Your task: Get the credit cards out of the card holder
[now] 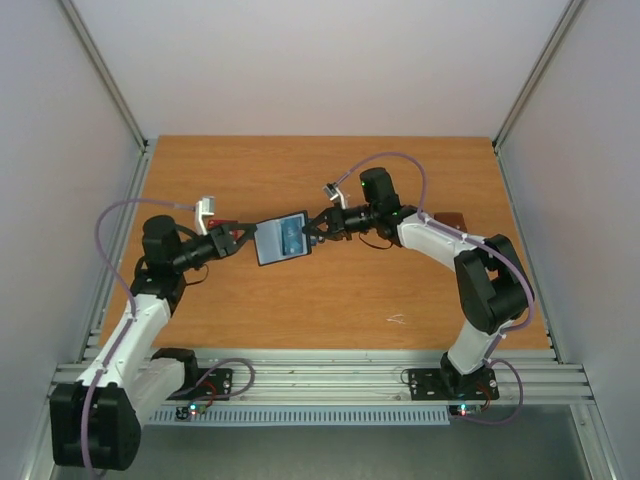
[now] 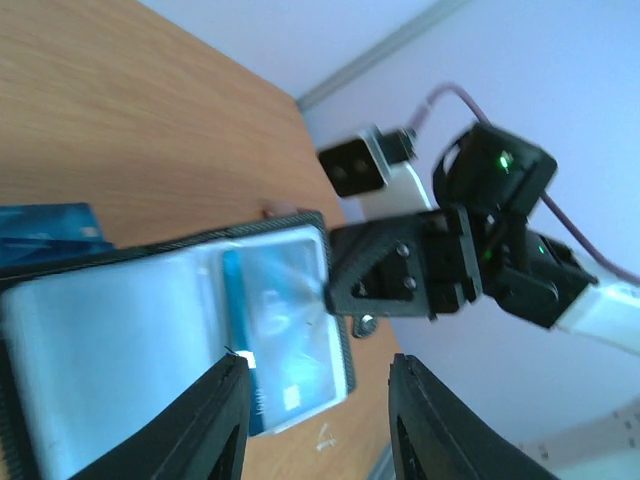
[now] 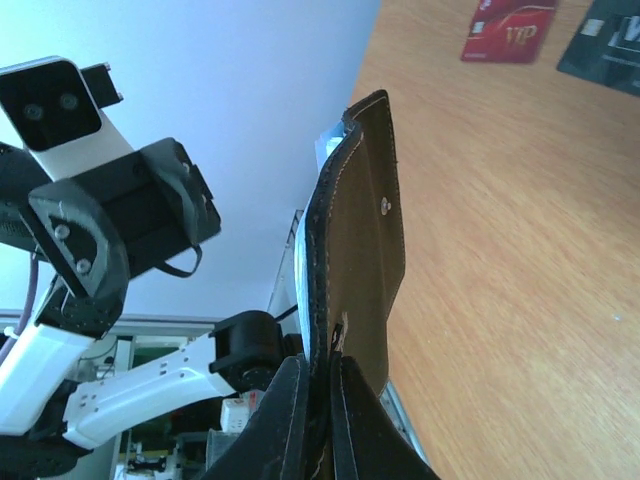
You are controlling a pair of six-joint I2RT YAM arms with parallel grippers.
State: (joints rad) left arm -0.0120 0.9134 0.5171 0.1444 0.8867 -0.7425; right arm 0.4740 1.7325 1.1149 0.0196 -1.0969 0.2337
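Observation:
I will lower my right gripper back toward my base next and release the card holder (image 1: 283, 240) on the bare tabletop below and behind the gripper.
The card holder (image 1: 283, 240) hangs open above the table between both grippers, its pale pockets facing up. My right gripper (image 1: 313, 228) is shut on its right edge; in the right wrist view its jaws (image 3: 322, 362) pinch the black cover (image 3: 365, 230). My left gripper (image 1: 243, 238) is at the holder's left edge, open. In the left wrist view (image 2: 320, 365) its left finger (image 2: 215, 420) is beside the corner of a bright blue credit card (image 2: 238, 320) sitting in a pocket. More blue cards (image 2: 50, 225), a dark red card (image 3: 505, 30) and a black card (image 3: 610, 35) lie on the table.
A brown wallet-like piece (image 1: 450, 220) lies on the table behind the right arm. Grey walls close in the wooden table (image 1: 330, 310) on three sides, and a metal rail (image 1: 320, 375) runs along its near edge.

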